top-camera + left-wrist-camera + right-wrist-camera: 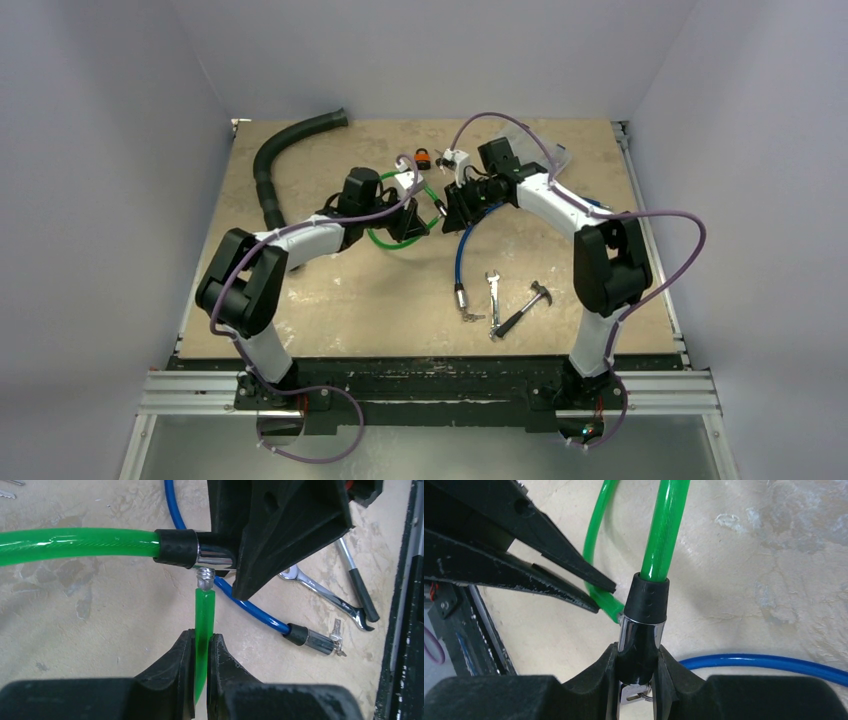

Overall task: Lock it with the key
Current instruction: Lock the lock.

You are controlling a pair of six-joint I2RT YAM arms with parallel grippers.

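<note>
The cable's metal tip meets the lock body. I should tilt my left gripper toward level, press the cable's tip against the lock body's side (441, 208) (212, 562), and then release the cable.
A green cable lock (385, 240) loops on the table's middle. My left gripper (201, 645) is shut on the cable's free end (204, 615), whose metal tip (205, 578) touches the side of the chrome lock barrel (215, 556). My right gripper (638, 667) is shut on that lock barrel (640, 640), black collar above it. A silver key (633, 694) sticks out of the barrel's bottom between the right fingers. In the top view the two grippers (408, 225) (458, 208) meet near the table's centre.
A blue cable lock (462, 250) with keys (470, 317) lies just right of centre. A wrench (493, 297) and a hammer (524, 310) lie near the front. A black ribbed hose (275, 160) curves at the back left. An orange padlock (424, 158) sits at the back.
</note>
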